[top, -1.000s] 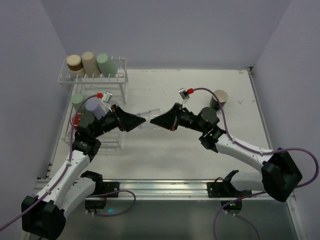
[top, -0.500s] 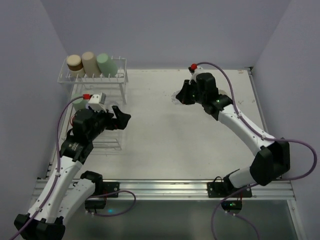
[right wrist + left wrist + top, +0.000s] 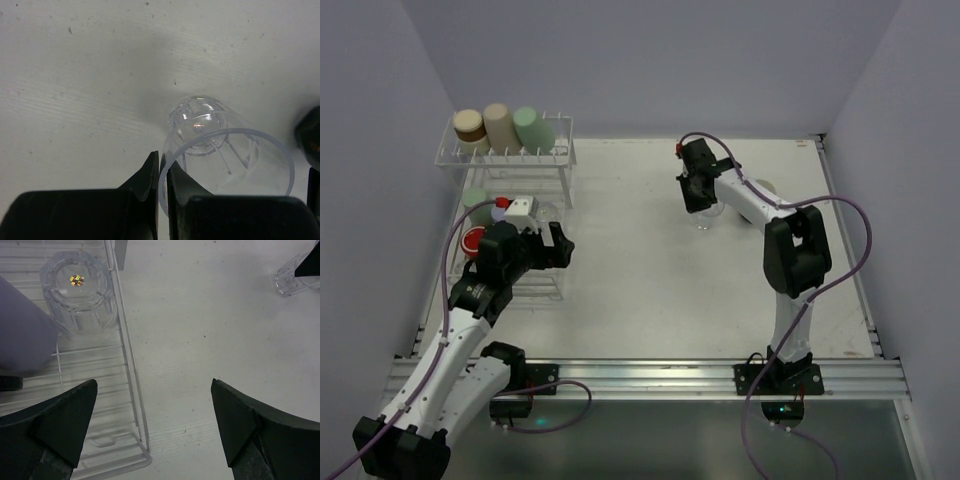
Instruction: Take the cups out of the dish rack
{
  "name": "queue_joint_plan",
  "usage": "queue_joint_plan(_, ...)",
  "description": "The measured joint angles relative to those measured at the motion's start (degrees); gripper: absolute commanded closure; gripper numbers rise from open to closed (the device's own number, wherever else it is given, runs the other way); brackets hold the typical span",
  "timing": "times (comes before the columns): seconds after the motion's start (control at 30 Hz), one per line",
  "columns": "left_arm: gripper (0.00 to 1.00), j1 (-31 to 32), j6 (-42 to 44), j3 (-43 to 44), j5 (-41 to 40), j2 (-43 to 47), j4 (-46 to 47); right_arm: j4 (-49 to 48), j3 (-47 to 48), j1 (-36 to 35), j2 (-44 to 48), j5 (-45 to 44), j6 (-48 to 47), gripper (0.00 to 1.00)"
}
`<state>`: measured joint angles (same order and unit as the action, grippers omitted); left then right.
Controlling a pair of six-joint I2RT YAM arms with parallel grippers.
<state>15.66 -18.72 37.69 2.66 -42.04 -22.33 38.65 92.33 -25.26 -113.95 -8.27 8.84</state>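
Note:
The cup's base point(image 3: 549, 212) point(image 3: 76, 281) faces up, so my left gripper will next reach outward and down to the rack's clear glass cup to straddle that base.
The white dish rack point(image 3: 563, 168) stands at the far left. Its raised shelf holds a tan-brown cup point(image 3: 470, 125), a beige cup point(image 3: 500, 125) and a pale green cup point(image 3: 534, 129). On the flat base are another pale green cup point(image 3: 475, 200), a red cup point(image 3: 472, 240), a purple cup point(image 3: 20, 330) and a clear glass cup point(image 3: 77, 287). My left gripper point(image 3: 565, 248) is open and empty over the rack's right edge point(image 3: 131, 365). My right gripper point(image 3: 704, 203) is shut on the rim of a second clear glass cup point(image 3: 225, 150), which stands upright on the table.
A black cup with a cream inside point(image 3: 766, 187) stands just right of the held glass, partly behind my right arm; its dark side shows in the right wrist view point(image 3: 310, 140). White walls close the table at the back and sides.
The clear glass cup passed from my left gripper to my right at the table's middle. My right arm carried it to the right and lowered it. My left arm drew back to the rack.

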Motion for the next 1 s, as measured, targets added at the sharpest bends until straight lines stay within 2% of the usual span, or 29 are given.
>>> queue_joint_plan(0.13, 0.01, 0.0, 0.35, 0.0, -0.22, -0.92, 0.0, 0.57, 2.21, 1.01, -0.66, 0.26, -1.33, 0.92)
queue_joint_plan(0.27, 0.01, 0.0, 0.35, 0.0, -1.53, -0.79, -0.02, 0.57, 2.49, 0.92, -1.05, 0.31, -1.95, 0.69)
queue_joint_plan(0.47, 0.02, -0.26, 0.35, 0.02, -5.18, -0.85, -0.04, 0.68, 2.49, 0.83, -1.25, 0.31, -2.43, 0.55)
queue_joint_plan(0.5, 0.03, -0.28, 0.33, 0.09, -6.01, -0.96, -0.09, 0.66, 2.45, 0.83, -1.11, 0.33, -2.36, 0.45)
queue_joint_plan(0.53, 0.03, -0.28, 0.31, 0.22, -6.58, -1.14, -0.13, 0.59, 2.36, 0.83, -0.85, 0.35, -1.99, 0.41)
queue_joint_plan(0.57, 0.04, -0.28, 0.26, 0.52, -7.23, -1.4, -0.44, 0.07, 1.7, 0.83, -0.02, 0.48, -1.73, 0.29)
queue_joint_plan(0.63, 0.04, -0.28, -0.04, 1.44, -8.48, -2.03, -1.05, -1.14, -1.66, 0.83, 3.63, 1.44, -0.96, 0.23)
queue_joint_plan(0.7, 0.04, -0.28, -0.66, 2.56, -10.14, -2.95, -1.16, -3.34, -6.64, 0.83, 9.77, 3.15, -0.04, 0.21)
queue_joint_plan(0.9, 0.04, -0.28, -4.07, 4.52, -13.66, -9.33, 0.79, -14.88, -24.55, 0.37, 35.56, 9.38, 4.13, 0.21)
queue_joint_plan(1.0, 0.04, -0.28, -6.16, 4.68, -14.88, -14.01, 2.99, -19.71, -30.45, -0.07, 45.35, 10.95, 5.07, 0.22)
